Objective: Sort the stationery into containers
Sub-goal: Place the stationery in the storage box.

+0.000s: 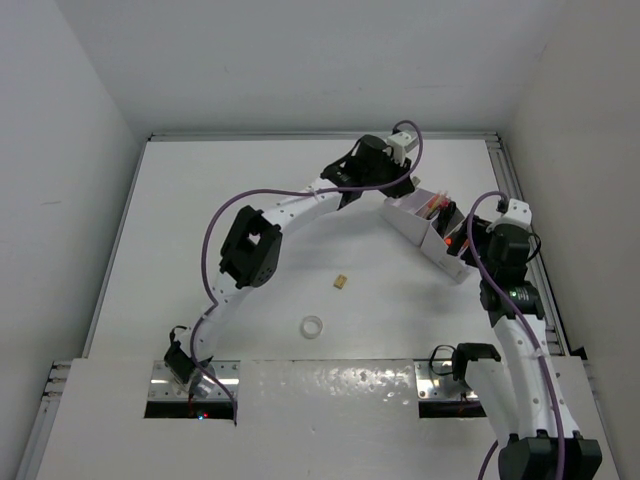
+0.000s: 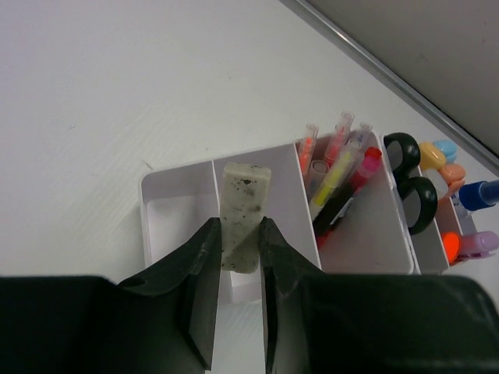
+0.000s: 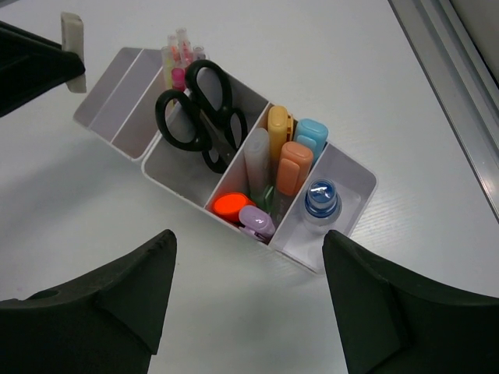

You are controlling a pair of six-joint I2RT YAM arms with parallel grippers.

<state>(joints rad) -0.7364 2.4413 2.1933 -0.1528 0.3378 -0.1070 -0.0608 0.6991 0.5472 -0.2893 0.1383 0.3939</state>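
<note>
The eraser (image 2: 243, 210) goes next toward the pens with my left gripper, then down over the organizer's section beside the pens (image 2: 339, 164), which stands empty, for release.
My left gripper (image 2: 238, 227) is shut on a speckled beige eraser (image 2: 243, 210), held above the narrow end compartments of the lilac-white organizer (image 2: 178, 184). The right wrist view shows that eraser (image 3: 72, 29) at the top left, over the organizer's (image 3: 352, 204) far end. Pens (image 2: 339, 164), black-handled scissors (image 3: 199, 113) and pastel highlighters (image 3: 287, 152) stand in its compartments. My right gripper (image 3: 248, 251) hangs open just before the organizer's near side, holding nothing. In the top view, the left gripper (image 1: 378, 185) and right gripper (image 1: 462, 240) flank the organizer (image 1: 415, 232).
A second small eraser (image 1: 342, 283) and a clear tape ring (image 1: 313, 326) lie on the white table in front of the organizer. A blue-capped bottle (image 3: 321, 200) stands in the organizer's end compartment. A metal rail (image 1: 505, 180) borders the table on the right.
</note>
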